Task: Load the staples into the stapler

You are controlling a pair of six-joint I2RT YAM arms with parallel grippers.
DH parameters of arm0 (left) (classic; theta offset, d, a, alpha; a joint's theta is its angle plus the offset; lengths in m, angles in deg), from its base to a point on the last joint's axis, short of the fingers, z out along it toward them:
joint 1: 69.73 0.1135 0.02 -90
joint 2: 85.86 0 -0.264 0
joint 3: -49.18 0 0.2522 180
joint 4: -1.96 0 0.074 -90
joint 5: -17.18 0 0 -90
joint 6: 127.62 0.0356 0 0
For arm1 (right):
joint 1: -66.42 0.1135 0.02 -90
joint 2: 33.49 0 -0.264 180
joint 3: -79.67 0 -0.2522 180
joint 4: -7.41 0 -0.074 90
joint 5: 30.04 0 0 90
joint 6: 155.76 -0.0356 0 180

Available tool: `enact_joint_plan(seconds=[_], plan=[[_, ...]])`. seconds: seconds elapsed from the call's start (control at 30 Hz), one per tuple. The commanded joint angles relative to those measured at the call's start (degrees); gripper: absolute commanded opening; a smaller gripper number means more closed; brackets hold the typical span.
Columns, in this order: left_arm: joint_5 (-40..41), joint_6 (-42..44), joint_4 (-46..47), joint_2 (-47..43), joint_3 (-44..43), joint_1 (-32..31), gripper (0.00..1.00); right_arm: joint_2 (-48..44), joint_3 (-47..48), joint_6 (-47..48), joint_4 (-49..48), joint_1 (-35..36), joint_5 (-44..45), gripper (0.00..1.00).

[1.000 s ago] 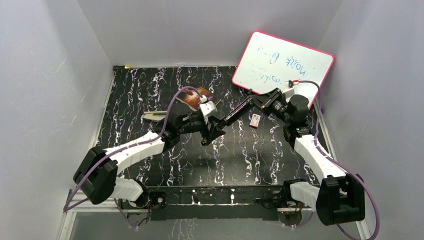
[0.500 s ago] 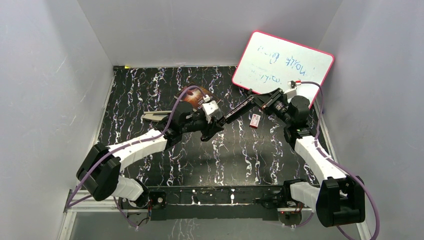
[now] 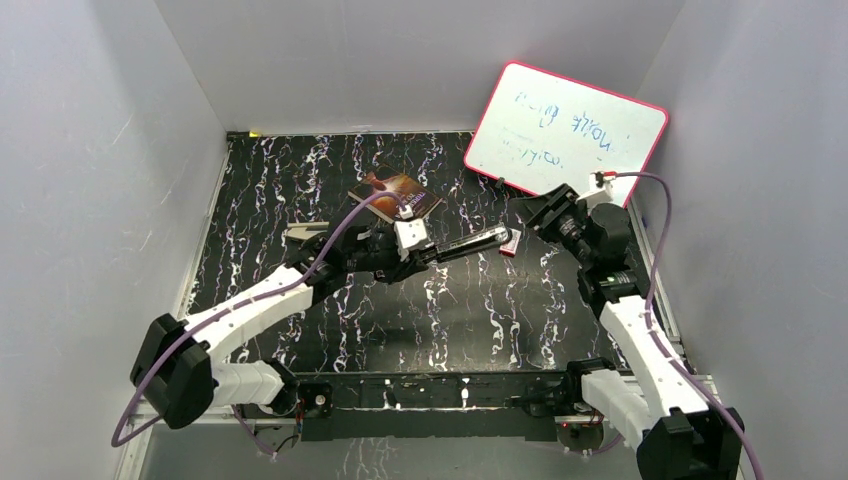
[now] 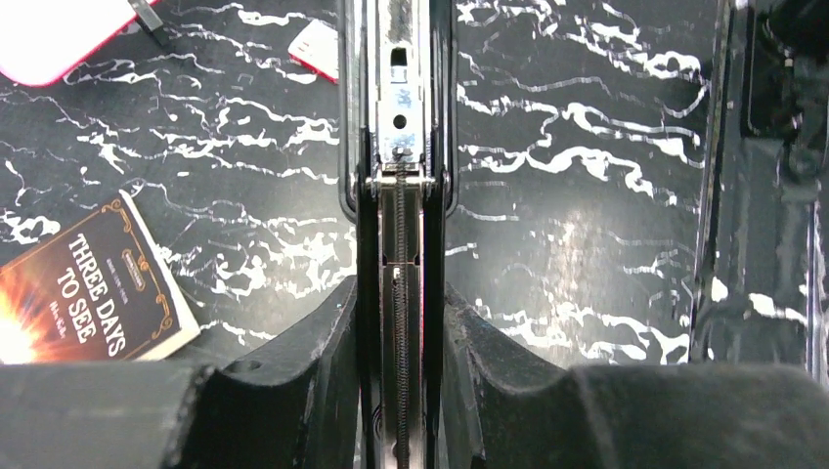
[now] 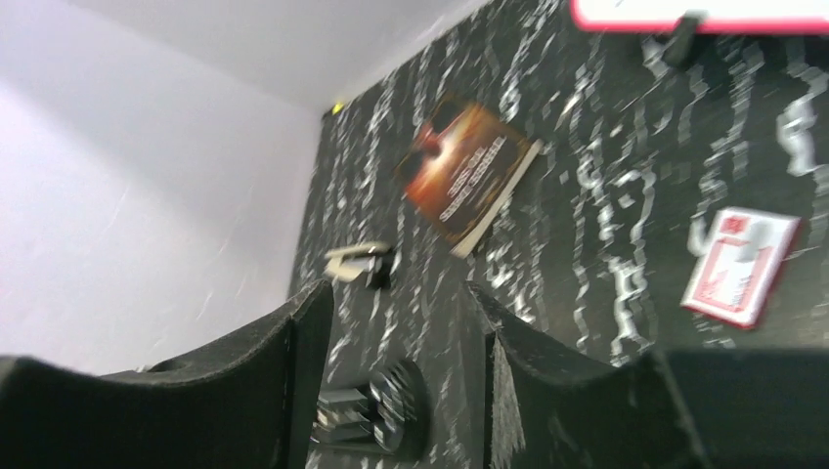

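Observation:
My left gripper moves back and down onto the near part of the table (image 3: 438, 319) (image 4: 574, 244) next, since it lies bare. This turns the stapler's tip away from the staple box.
My left gripper (image 3: 412, 256) is shut on the black stapler (image 3: 465, 243) and holds it by one end, pointing right. In the left wrist view the stapler (image 4: 401, 147) runs straight out between my fingers (image 4: 323, 332), with its spring and metal channel showing. The small white-and-red staple box (image 3: 511, 243) lies just past the stapler's tip. It also shows in the left wrist view (image 4: 318, 49) and the right wrist view (image 5: 741, 264). No loose staple strips are visible. My right gripper (image 3: 532, 212) is open and empty, up and to the right of the stapler's tip.
A brown book (image 3: 396, 192) lies behind the left gripper. A red-framed whiteboard (image 3: 565, 128) leans at the back right. A small tan and silver object (image 3: 306, 232) lies behind the left arm. Grey walls close in the dark marbled table (image 3: 300, 180).
My right gripper has let go of the stapler's far end and drawn back to the right. The stapler's far end has dropped towards the box, still held in my left gripper.

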State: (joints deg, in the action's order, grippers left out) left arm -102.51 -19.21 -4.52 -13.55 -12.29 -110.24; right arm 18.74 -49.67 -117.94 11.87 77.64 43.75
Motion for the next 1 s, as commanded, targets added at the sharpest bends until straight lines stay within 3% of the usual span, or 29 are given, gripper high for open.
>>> enact_joint_plan(seconds=[0.0, 0.23, 0.43, 0.9, 0.97], plan=[[-2.2, 6.9, -6.9, -5.6, 0.4, 1.5, 0.0, -4.6, 1.1, 8.9, 2.8, -1.1, 11.0, 0.59], [-4.0, 17.3, -15.5, -5.9, 0.2, 2.4, 0.0, -8.7, -3.5, 18.0, 1.1, -1.1, 9.5, 0.64], [-4.4, 24.5, -19.7, -2.5, -0.2, 2.7, 0.0, -8.4, -4.3, 19.0, 0.3, -1.1, 6.1, 0.65], [-4.8, 28.7, -23.0, 8.7, -0.7, 2.7, 0.0, -6.0, -6.4, 18.7, -3.5, -1.1, 0.9, 0.67], [-4.1, 28.7, -22.7, 10.5, -0.6, 2.7, 0.05, -5.8, -7.0, 19.2, -4.4, -1.1, -0.4, 0.67]])
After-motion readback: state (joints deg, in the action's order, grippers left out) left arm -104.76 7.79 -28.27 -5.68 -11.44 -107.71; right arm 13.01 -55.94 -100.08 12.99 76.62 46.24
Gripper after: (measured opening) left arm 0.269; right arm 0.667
